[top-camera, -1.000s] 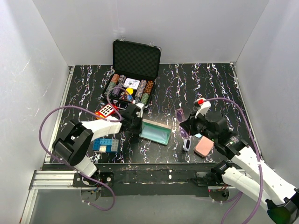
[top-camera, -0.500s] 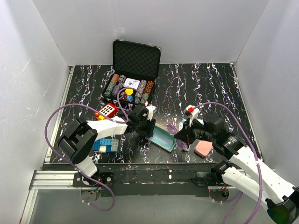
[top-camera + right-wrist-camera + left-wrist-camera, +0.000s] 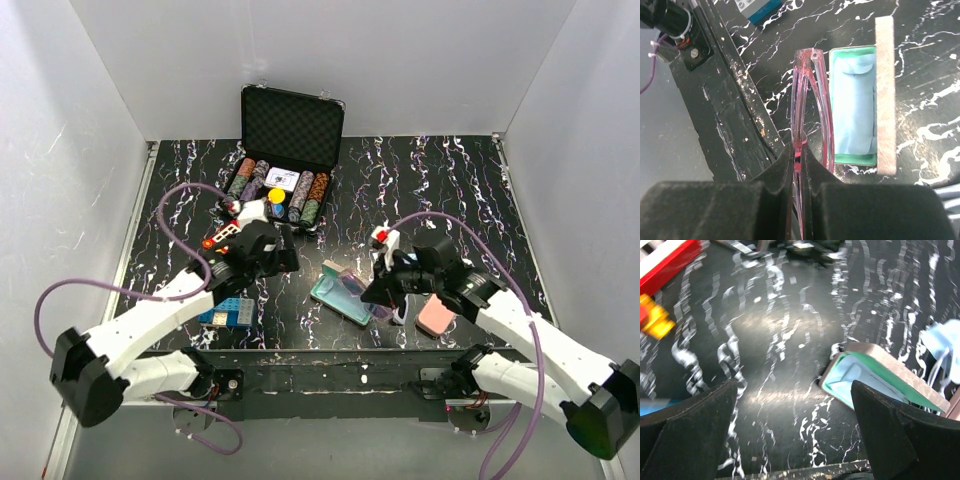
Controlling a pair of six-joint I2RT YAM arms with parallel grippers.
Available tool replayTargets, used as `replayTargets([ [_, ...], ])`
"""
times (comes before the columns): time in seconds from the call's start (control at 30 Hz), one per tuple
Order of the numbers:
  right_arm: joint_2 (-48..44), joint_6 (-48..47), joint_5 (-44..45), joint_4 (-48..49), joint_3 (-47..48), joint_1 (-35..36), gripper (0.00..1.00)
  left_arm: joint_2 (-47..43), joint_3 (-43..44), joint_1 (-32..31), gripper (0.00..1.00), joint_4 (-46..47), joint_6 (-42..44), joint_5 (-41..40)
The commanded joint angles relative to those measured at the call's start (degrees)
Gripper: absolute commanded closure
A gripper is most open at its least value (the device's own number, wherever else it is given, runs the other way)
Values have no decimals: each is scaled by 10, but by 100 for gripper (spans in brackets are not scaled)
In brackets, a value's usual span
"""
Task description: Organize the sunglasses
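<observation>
I should move my right gripper to the left in the top view and down next, and let go of the sunglasses on the light blue cloth [image 3: 855,105], because the case is open.
My right gripper [image 3: 801,150] is shut on the slim translucent purple sunglasses [image 3: 799,95], folded and held edge-on. They hang just left of and above the open grey-brown case [image 3: 885,95], whose green-rimmed tray holds a light blue cloth [image 3: 855,105]. From above, the right gripper [image 3: 378,292] sits at the near end of that case [image 3: 340,292]. The white-framed sunglasses [image 3: 399,314] peek out beneath the right arm. My left gripper [image 3: 280,255] stands open to the left of the case, with nothing between its fingers [image 3: 700,420]; the case [image 3: 875,375] lies to its right.
An open black chip case [image 3: 292,125] with several chip stacks stands at the back. A red calculator toy [image 3: 222,238] and a blue block [image 3: 225,312] lie by the left arm. A pink case [image 3: 437,316] lies right of the open case. The table's front edge [image 3: 740,115] runs close by.
The left gripper has opened, let go of the case and drawn back to the left. The right gripper has carried the purple sunglasses leftward to the open case.
</observation>
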Motion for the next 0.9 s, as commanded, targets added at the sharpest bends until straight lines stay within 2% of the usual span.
replayTargets([
  [0.0,67,-44,-14,32,50,24,99,-65,4,4,2,-211,-197,-124],
  [0.13,150,-99,-1,22,82,38,99,-101,-20,3,2,-252,-222,-115],
  [0.47,301,-166,28,-26,155,51,99,-138,-62,4,2,-223,-213,-77],
  [0.6,323,-177,54,-47,161,71,99,-137,-68,4,2,-220,-206,-70],
  [0.87,306,-128,117,-66,137,100,99,-130,-75,3,2,-210,-203,-57],
])
